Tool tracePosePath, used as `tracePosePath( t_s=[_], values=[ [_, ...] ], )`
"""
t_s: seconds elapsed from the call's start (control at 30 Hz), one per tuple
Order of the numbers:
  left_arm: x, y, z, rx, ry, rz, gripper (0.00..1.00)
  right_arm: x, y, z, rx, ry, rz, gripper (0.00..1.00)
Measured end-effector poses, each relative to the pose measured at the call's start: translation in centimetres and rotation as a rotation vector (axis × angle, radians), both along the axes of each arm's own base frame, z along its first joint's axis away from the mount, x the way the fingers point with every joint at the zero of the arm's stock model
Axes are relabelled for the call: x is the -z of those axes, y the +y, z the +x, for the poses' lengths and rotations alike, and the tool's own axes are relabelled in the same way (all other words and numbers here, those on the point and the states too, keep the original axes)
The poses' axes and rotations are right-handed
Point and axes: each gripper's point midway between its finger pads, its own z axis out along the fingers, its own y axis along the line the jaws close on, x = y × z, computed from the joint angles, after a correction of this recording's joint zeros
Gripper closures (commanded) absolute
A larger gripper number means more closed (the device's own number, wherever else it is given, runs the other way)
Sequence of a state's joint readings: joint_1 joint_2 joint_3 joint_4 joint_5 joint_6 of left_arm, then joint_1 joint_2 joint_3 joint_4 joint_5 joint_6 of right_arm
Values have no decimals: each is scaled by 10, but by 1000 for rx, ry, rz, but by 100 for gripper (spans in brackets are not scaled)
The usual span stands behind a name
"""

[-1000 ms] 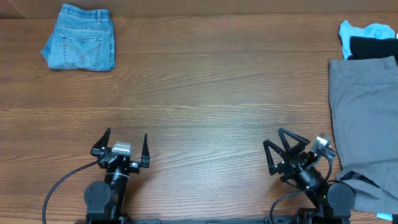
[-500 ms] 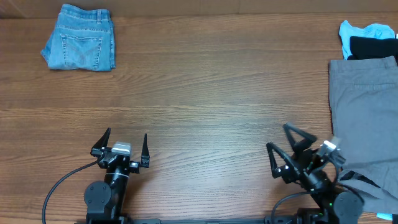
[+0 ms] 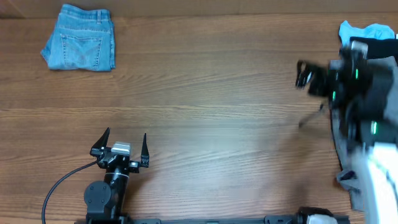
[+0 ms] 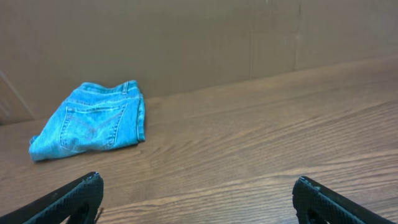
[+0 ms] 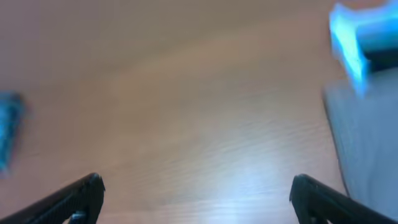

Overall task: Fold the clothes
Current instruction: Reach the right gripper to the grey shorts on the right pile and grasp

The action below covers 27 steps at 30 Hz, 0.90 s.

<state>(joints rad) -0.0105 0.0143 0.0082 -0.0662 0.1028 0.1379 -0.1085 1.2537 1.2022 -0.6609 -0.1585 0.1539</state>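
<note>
The robot should next lower its right gripper to the gripper's right in the wrist view, to the grey shorts' far corner (image 5: 331, 92) below it, since the bare wood beside the corner leaves room.
The grey shorts (image 3: 336, 134) lie along the right edge, mostly hidden under my raised, blurred right arm; they also show in the right wrist view (image 5: 367, 143). A light-blue garment (image 3: 375, 30) and a black one (image 3: 377, 46) lie at the far right corner. Folded denim shorts (image 3: 79, 45) sit at the far left, also in the left wrist view (image 4: 90, 121). My right gripper (image 3: 306, 93) is open and empty, high above the table just left of the grey shorts (image 5: 196, 196). My left gripper (image 3: 122, 146) is open and empty near the front edge (image 4: 199, 199).
A brown cardboard wall (image 4: 199, 43) stands behind the table's far edge. The wooden tabletop (image 3: 205, 106) spans the middle between the two piles. A black cable (image 3: 59, 186) runs from the left arm's base.
My right arm has lifted from the front edge and swung far toward the back right, now over the grey shorts and blurred by motion. The left arm has not moved.
</note>
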Motion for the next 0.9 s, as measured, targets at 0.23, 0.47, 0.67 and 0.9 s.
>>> tracePosePath(
  t_s=[0.23, 0.47, 0.67, 0.9],
  values=[
    [0, 1, 0, -3, 0, 1, 0, 73, -51, 68, 92, 301, -62, 0],
    [0, 0, 0, -3, 0, 1, 0, 129, -121, 89, 285, 386, -238, 0],
    [0, 1, 0, -3, 0, 1, 0, 190, -163, 96, 343, 478, -367, 0],
    [0, 1, 0, -3, 0, 1, 0, 216, -178, 119, 325, 443, -468, 3]
  ],
)
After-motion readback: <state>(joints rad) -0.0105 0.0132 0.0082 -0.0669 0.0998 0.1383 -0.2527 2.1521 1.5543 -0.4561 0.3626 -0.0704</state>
